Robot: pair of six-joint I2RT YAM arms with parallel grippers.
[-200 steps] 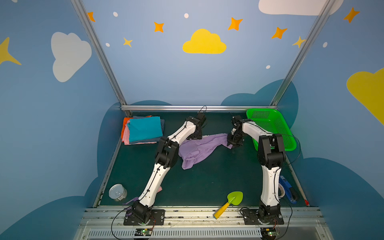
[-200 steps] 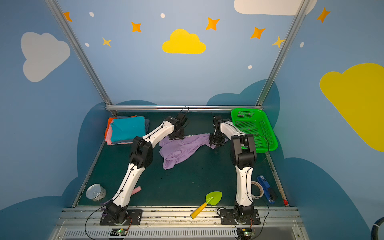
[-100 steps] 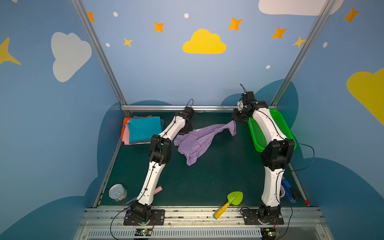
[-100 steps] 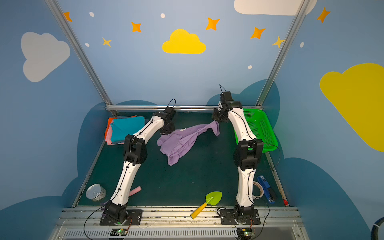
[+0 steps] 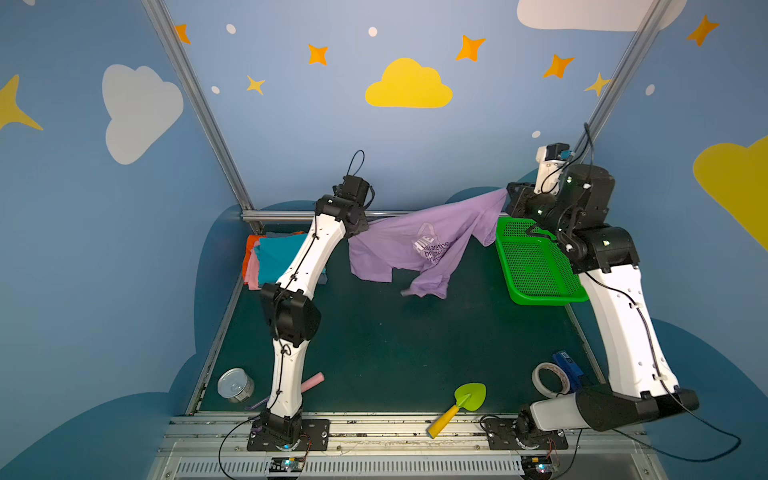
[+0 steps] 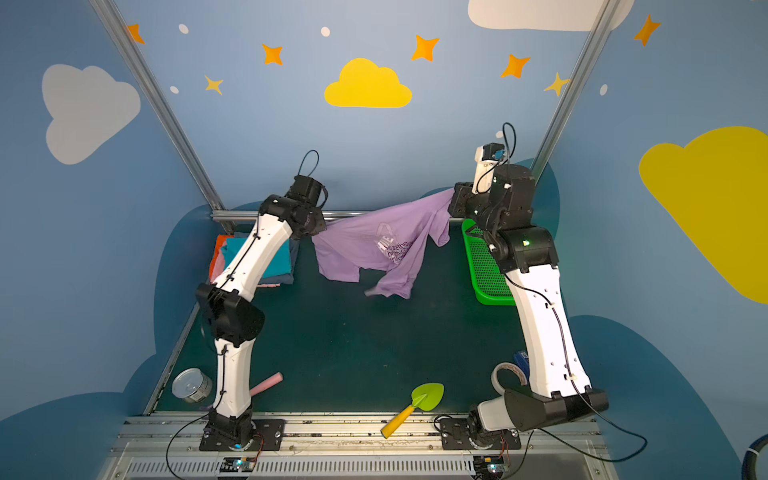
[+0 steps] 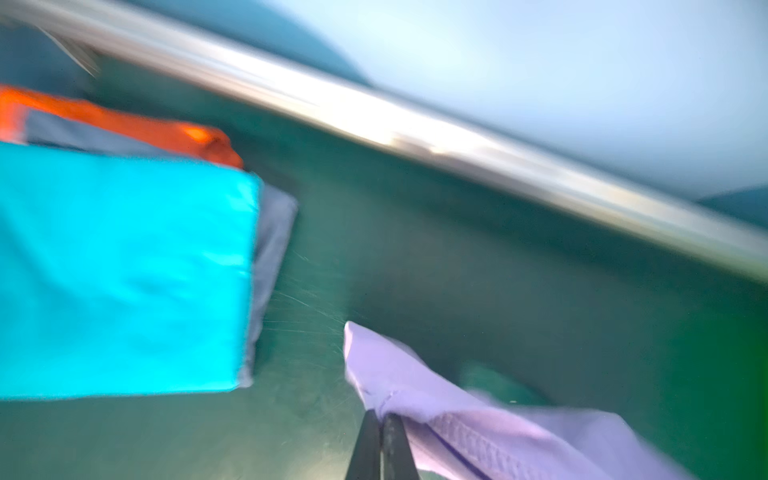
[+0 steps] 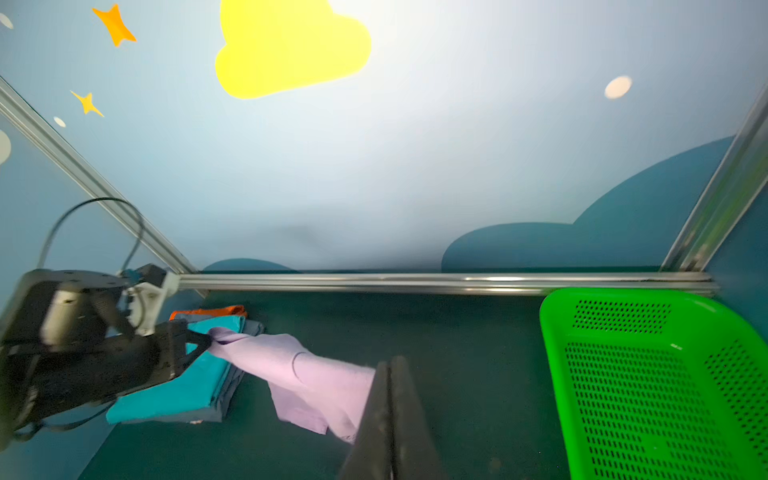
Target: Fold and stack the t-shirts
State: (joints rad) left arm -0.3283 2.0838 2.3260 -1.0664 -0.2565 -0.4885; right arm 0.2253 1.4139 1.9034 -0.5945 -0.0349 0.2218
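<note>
I should lower my left gripper back to the bare green table, where the shirt has room, and release the shirt's edge.
A lavender t-shirt (image 5: 415,245) (image 6: 374,245) with a white print and dark text hangs stretched above the green table between both grippers, its lower part drooping. My left gripper (image 5: 357,232) (image 7: 381,415) is shut on the shirt's left edge (image 7: 415,382). Higher up, above the basket's back left corner, my right gripper (image 5: 509,197) (image 8: 390,365) is shut on the right edge (image 8: 316,374). A stack of folded t-shirts (image 5: 274,257) (image 7: 124,270), teal on top over grey-blue, pink and orange, lies at the back left, partly hidden by the left arm.
A green perforated basket (image 5: 536,266) (image 8: 665,374) stands at the back right under the right arm. Along the front edge lie a tin can (image 5: 235,385), a pink stick (image 5: 313,381), a green and yellow toy shovel (image 5: 461,405) and a tape roll (image 5: 550,378).
Both grippers closed on the lavender shirt and lifted it off the table. The right gripper rose and swung right, the left drew left, spreading the shirt out in the air.
</note>
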